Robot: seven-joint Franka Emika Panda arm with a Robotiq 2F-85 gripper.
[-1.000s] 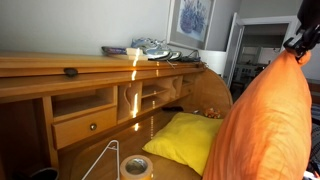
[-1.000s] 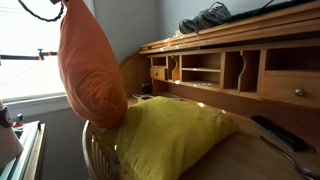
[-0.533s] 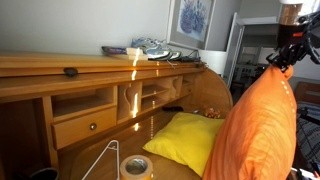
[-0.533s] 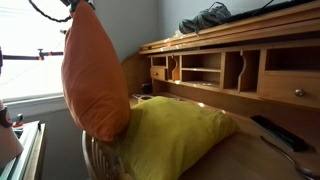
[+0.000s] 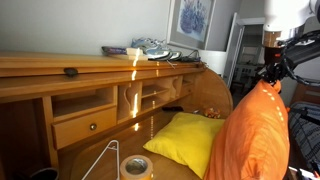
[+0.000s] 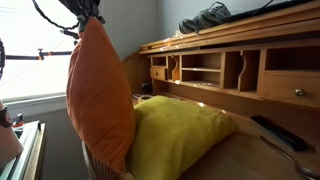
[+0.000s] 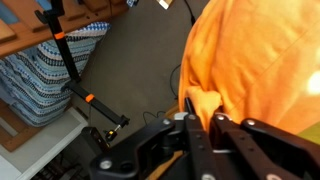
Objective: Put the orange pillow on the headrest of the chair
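My gripper comes down and shifts toward the yellow pillow next before opening, since the orange pillow's lower end is already at the chair back.
The orange pillow hangs by one corner from my gripper. In an exterior view it hangs upright beside the yellow pillow, its lower end down at the chair back, whose top edge barely shows. My gripper is at the top of that view. In the wrist view the fingers pinch a fold of orange fabric; the gripper is shut on it.
A big wooden roll-top desk with cubbies and drawers stands behind. A tape roll and a white hanger lie on its surface. Shoes sit on top. A jointed black mounting arm reaches out over the floor below.
My gripper has come lower and moved sideways with the orange pillow. The pillow's lower end now hangs further down against the yellow pillow and chair back.
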